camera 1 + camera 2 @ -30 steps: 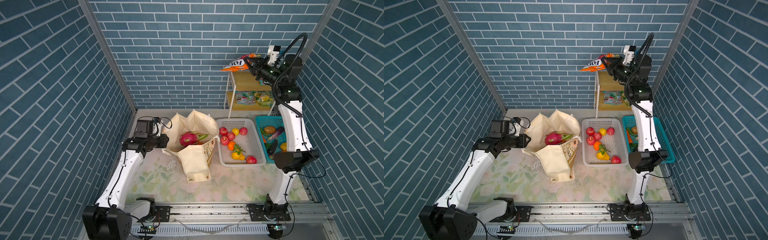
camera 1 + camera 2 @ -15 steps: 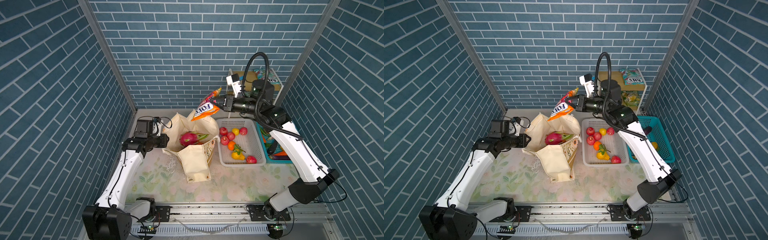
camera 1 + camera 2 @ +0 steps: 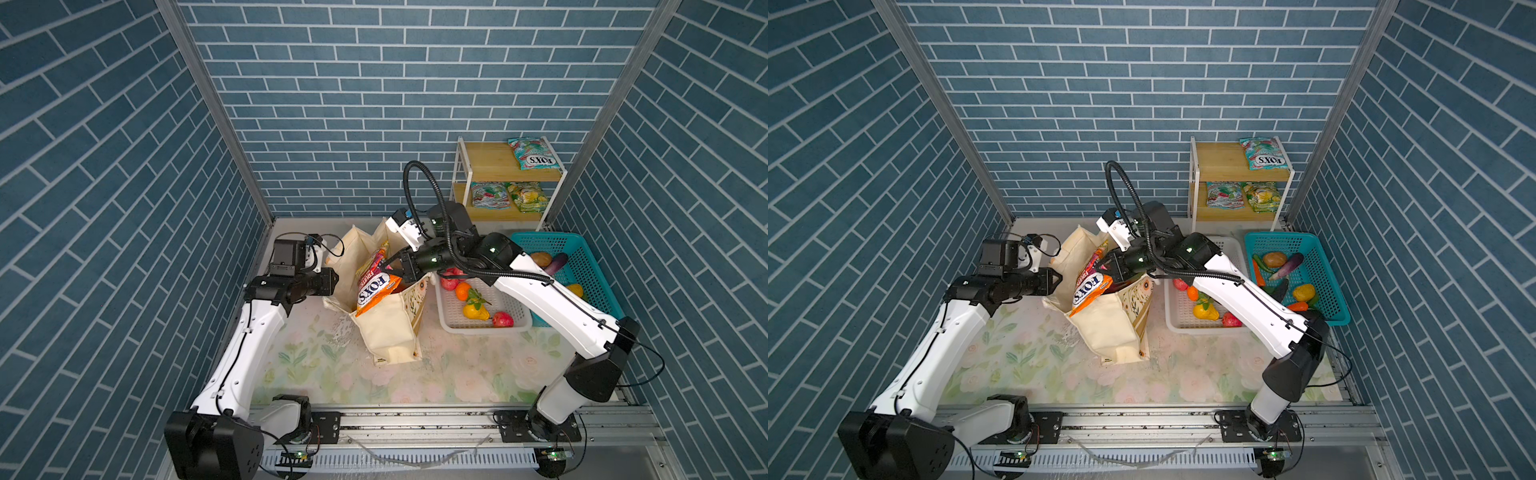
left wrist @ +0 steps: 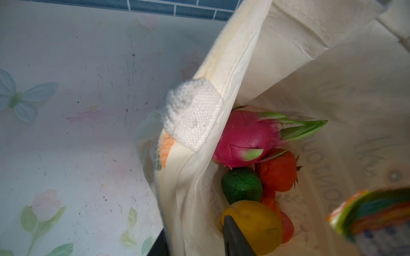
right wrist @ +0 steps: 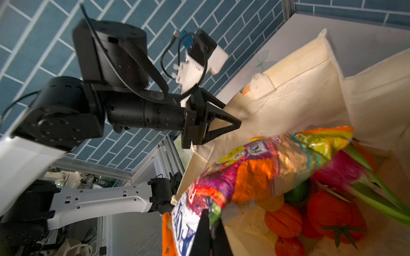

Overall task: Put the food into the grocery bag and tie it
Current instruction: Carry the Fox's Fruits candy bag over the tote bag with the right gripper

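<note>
The orange packet's orange end overlaps the bag's near rim, so my right gripper next needs to move outward to let go of the packet over the bagged fruit, which lies outward of the gripper.
The cream grocery bag stands open in both top views. My left gripper is open around its left rim; in the left wrist view its dark fingers straddle the bag wall. My right gripper is shut on an orange FOX'S packet, which hangs into the bag mouth. Inside lie a pink dragon fruit, a red tomato, a green piece and a yellow piece.
A white basket with fruit sits right of the bag, under my right forearm. A teal basket of vegetables stands beyond it. A wooden shelf in the back right corner carries more FOX'S packets.
My right arm has swung from the shelf down and left, carrying the orange packet to the bag mouth. The left arm has held still on the rim.
</note>
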Robot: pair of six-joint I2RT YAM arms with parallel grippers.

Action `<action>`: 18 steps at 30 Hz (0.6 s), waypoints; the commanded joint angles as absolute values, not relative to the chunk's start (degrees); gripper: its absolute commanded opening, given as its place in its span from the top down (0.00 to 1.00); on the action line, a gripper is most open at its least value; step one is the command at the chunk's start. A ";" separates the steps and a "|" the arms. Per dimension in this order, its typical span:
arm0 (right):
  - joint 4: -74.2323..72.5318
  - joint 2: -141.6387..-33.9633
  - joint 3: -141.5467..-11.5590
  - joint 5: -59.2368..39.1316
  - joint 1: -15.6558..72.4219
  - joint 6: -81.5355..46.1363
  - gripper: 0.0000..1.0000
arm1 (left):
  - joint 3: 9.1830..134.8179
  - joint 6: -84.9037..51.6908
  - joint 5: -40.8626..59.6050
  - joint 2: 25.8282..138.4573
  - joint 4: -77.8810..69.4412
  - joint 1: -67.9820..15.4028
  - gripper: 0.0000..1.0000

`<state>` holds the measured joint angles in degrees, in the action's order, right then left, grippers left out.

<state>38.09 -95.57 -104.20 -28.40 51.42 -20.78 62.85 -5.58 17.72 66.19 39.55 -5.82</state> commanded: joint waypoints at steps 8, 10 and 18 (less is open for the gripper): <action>39.39 -101.18 -109.68 -22.95 50.95 -17.91 1.00 | 61.90 -5.63 18.62 64.86 39.32 -6.15 0.62; 38.93 -102.44 -110.59 -22.43 50.46 -18.68 1.00 | 61.88 -5.67 18.57 64.70 39.22 -6.15 0.62; 37.75 -106.15 -111.31 -18.19 46.70 -19.25 1.00 | 61.87 -5.63 18.90 64.51 39.19 -6.15 0.62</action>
<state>39.18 -105.06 -110.00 -21.12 48.03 -20.08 62.61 -5.58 18.00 65.41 39.48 -5.82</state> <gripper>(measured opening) 0.044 0.378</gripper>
